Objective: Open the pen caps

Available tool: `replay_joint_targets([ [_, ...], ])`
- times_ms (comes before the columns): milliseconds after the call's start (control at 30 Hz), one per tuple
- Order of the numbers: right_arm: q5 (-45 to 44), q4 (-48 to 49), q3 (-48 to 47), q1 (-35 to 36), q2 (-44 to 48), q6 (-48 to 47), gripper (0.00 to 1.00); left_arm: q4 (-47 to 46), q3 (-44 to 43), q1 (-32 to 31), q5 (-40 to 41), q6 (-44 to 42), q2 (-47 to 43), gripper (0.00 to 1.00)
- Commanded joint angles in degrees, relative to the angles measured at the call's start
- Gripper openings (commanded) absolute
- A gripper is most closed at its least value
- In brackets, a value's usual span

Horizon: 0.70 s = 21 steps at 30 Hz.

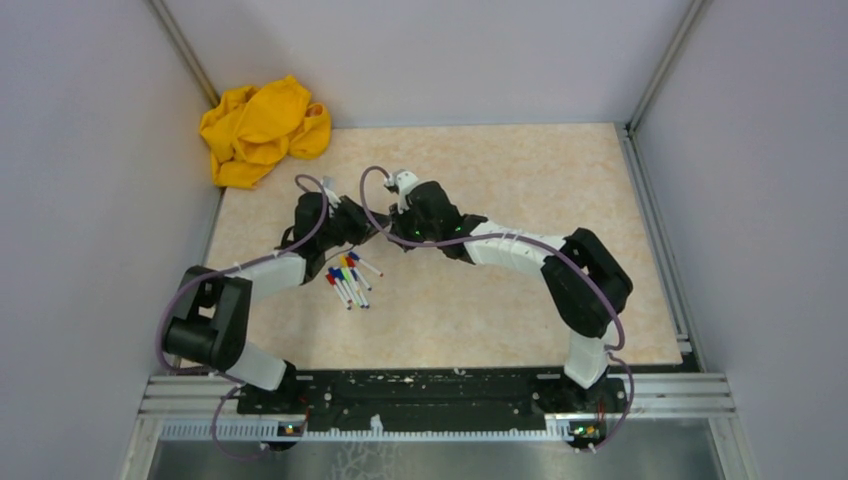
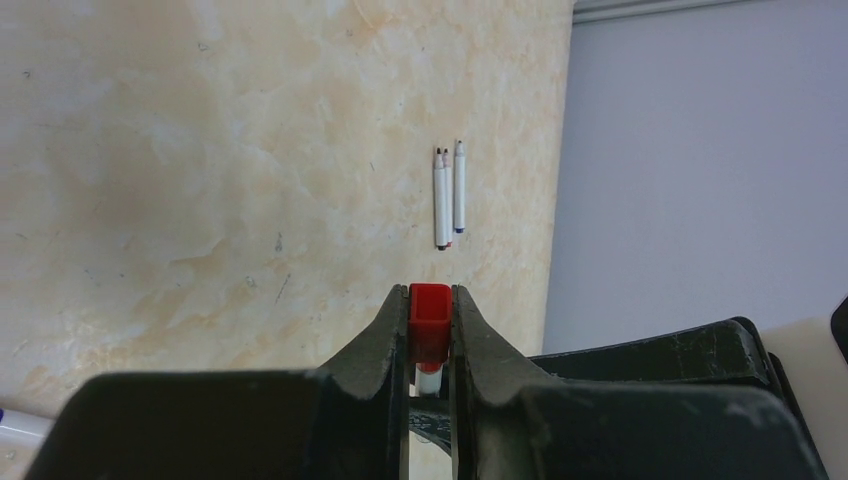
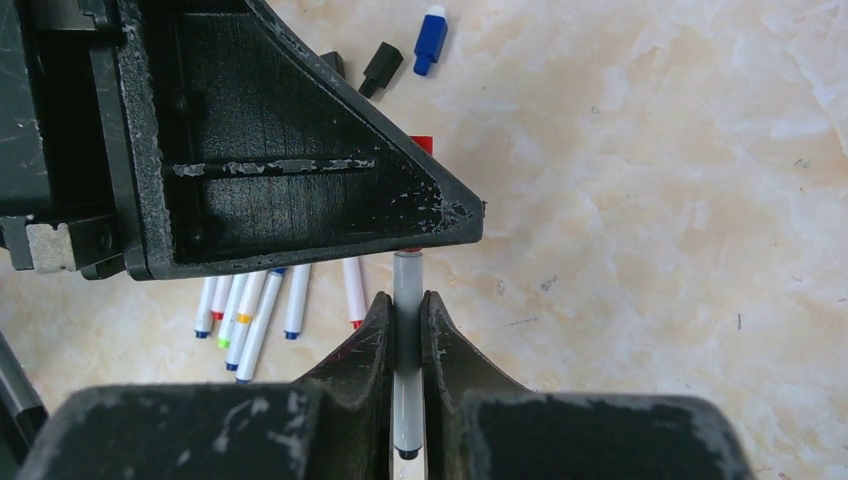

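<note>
My right gripper swings toward the right in the top view next, carrying the marker beside the uncapped ones there, as opened markers lie near the middle of the table.
My left gripper [image 2: 430,300] is shut on a red pen cap [image 2: 430,322]; a white marker end shows right below the cap. My right gripper [image 3: 405,305] is shut on that marker's grey-white barrel [image 3: 406,290], which runs up behind the left gripper's finger [image 3: 300,180]. I cannot tell whether cap and barrel have parted. In the top view the left gripper [image 1: 370,232] and the right gripper [image 1: 392,234] meet tip to tip above the table. A loose blue cap [image 3: 430,40] and a black cap [image 3: 381,67] lie on the table.
A bunch of capped markers [image 1: 348,280] lies just in front of the grippers and shows in the right wrist view [image 3: 250,310]. Uncapped markers [image 2: 447,195] lie near the middle of the table. A yellow cloth [image 1: 262,128] sits at the far left corner. Walls enclose the table.
</note>
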<state>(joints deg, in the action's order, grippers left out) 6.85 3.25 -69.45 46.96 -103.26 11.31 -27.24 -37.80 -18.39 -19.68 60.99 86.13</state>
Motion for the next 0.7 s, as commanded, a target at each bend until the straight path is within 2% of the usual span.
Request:
replay_joint_targets([
  [0, 1.58, 3.01, -1.60, 0.34, -0.70, 0.53, 0.00, -3.47, -2.88, -1.58, -0.94, -1.40, 2.17, 0.00],
  [133, -1.11, 3.93, 4.49, 0.32, 1.98, 2.13, 0.00, -0.62, -9.05, -0.02, 1.17, -4.50, 6.79, 0.00],
  [267, -3.55, 4.80, 11.00, 0.24, 5.35, 3.07, 0.00, -1.68, -14.34, 3.13, 0.44, -2.84, 12.45, 0.00],
  [433, -6.50, 4.92, 13.32, -1.17, 7.52, 3.55, 0.00, 1.63, -18.46, 4.09, -0.06, -4.57, 16.18, 0.00],
  [600, -14.70, 0.35, 9.84, -3.47, 6.92, 2.53, 0.00, 18.89, -19.42, 2.98, 14.56, -12.93, 12.69, 0.00],
  [667, -18.62, -1.46, 8.18, -4.07, 5.74, 1.18, 0.00, 22.05, -18.55, 2.88, 19.82, -15.42, 11.42, 0.07],
])
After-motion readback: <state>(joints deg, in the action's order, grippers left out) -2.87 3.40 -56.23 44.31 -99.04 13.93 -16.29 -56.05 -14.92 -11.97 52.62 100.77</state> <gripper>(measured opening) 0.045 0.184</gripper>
